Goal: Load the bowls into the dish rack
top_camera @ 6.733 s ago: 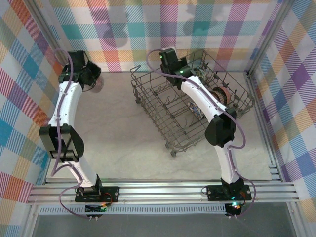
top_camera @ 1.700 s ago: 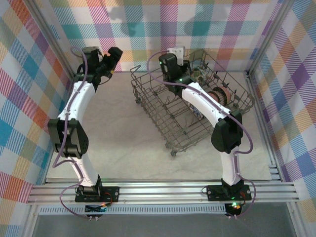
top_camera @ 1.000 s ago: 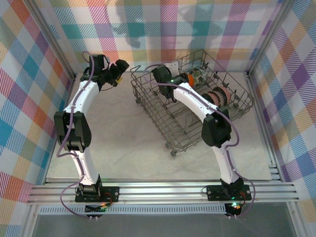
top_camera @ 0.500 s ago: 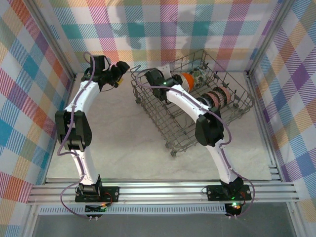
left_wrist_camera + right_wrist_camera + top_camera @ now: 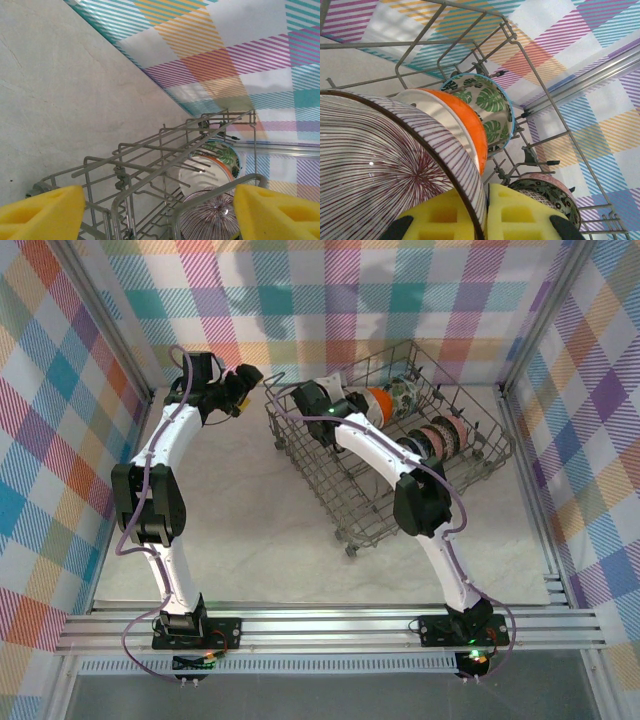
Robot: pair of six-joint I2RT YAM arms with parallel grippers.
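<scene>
The orange bowl is close, so my right gripper will next ease toward the rack's empty end [image 5: 285, 402], between it and my left gripper, and release the white bowl's rim.
The grey wire dish rack [image 5: 330, 475] stands at the back right of the table. My right gripper [image 5: 335, 400] hangs over its far left corner, shut on the rim of a white bowl with maroon stripes [image 5: 380, 170], its yellow pads [image 5: 520, 215] on either side of the rim. Behind it in the rack stand an orange bowl [image 5: 465, 120], a leaf-patterned bowl [image 5: 490, 107] and a dark floral bowl [image 5: 550, 192]. My left gripper [image 5: 245, 380] hovers just left of the rack [image 5: 150, 160], open and empty, facing the striped bowl [image 5: 212, 220].
More patterned bowls [image 5: 440, 435] stand in a row at the rack's right side. Plaid walls and metal posts [image 5: 530, 340] close in the back and sides. The pale marble table [image 5: 230, 520] spreads out in front of and left of the rack.
My right gripper has carried the striped bowl a little to the left, toward the rack's far left corner. The left gripper has moved toward the rack and opened.
</scene>
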